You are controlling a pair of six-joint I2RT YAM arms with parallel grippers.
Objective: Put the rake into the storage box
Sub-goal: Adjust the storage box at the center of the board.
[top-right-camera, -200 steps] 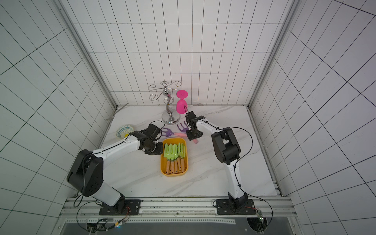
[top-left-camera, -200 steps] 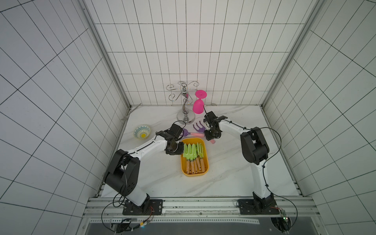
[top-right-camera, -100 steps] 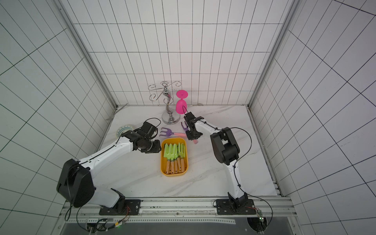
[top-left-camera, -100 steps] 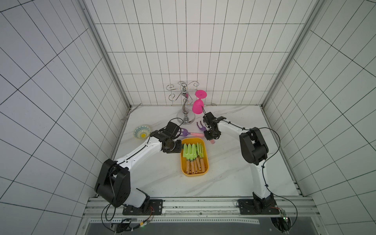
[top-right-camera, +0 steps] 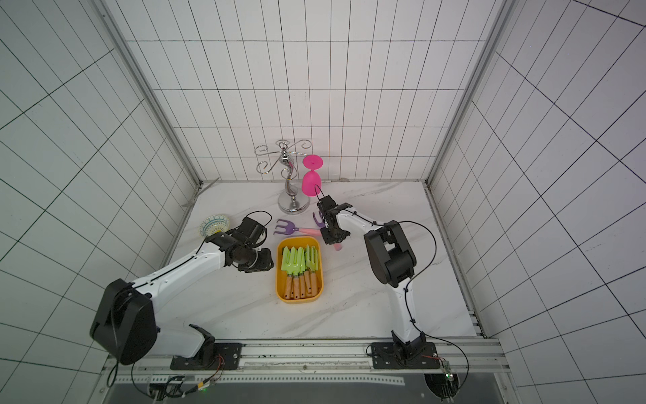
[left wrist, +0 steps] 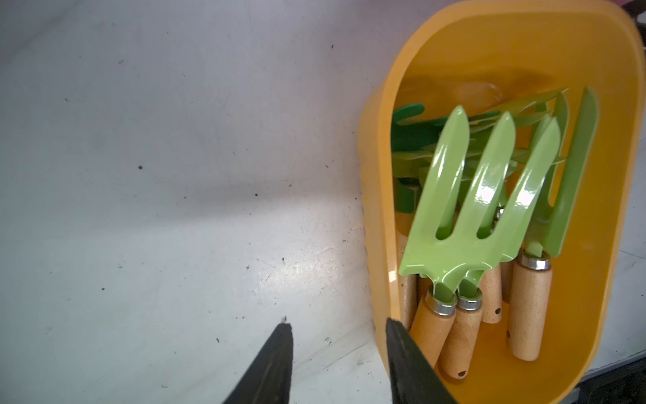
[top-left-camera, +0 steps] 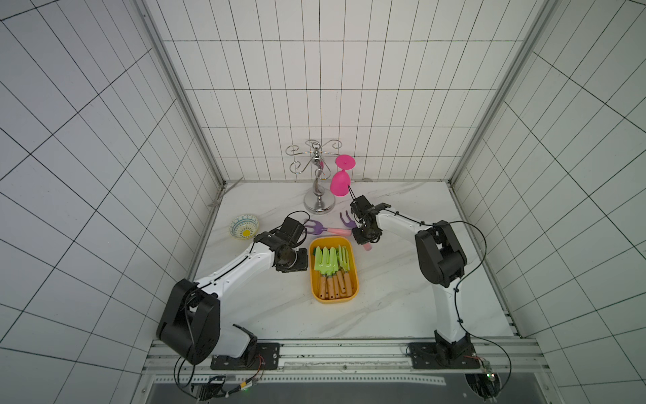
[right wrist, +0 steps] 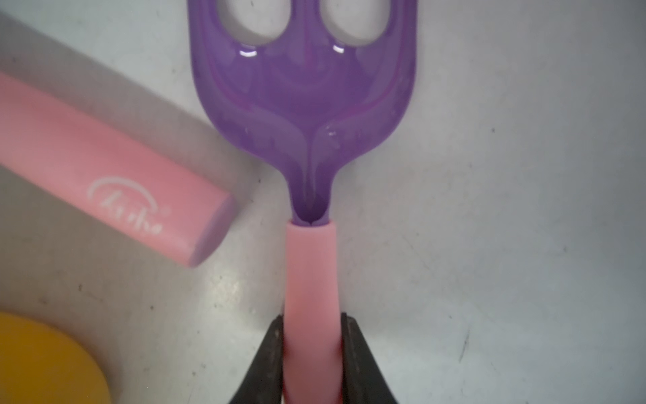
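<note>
My right gripper holds the rake, and the box lies back from the gripper. It needs to lift, come back over the box's wooden rake handles and go down to release the rake.
My right gripper (right wrist: 311, 325) is shut on the pink handle of a purple-headed rake (right wrist: 304, 98) that lies on the tabletop just behind the storage box's far right corner (right wrist: 42, 360). Both top views show this rake (top-left-camera: 346, 221) (top-right-camera: 317, 220) under that gripper (top-left-camera: 361, 235). The yellow-orange storage box (top-left-camera: 334, 301) (top-right-camera: 299, 300) holds several green rakes with wooden handles (top-left-camera: 330, 264). My left gripper (left wrist: 337, 325) (top-left-camera: 297, 271) is open beside the box's left wall (left wrist: 379, 175), with only tabletop between its fingers.
A second purple rake (top-left-camera: 313, 227) with a pink handle (right wrist: 105, 168) lies behind the box. A patterned bowl (top-left-camera: 244, 227) sits at the left. A chrome glass rack (top-left-camera: 318, 182) with a hanging pink goblet (top-left-camera: 341, 182) stands at the back.
My right gripper's jaws have closed onto the rake's pink handle. My left gripper's jaws have parted, and it stays beside the box while that arm's base has swung.
</note>
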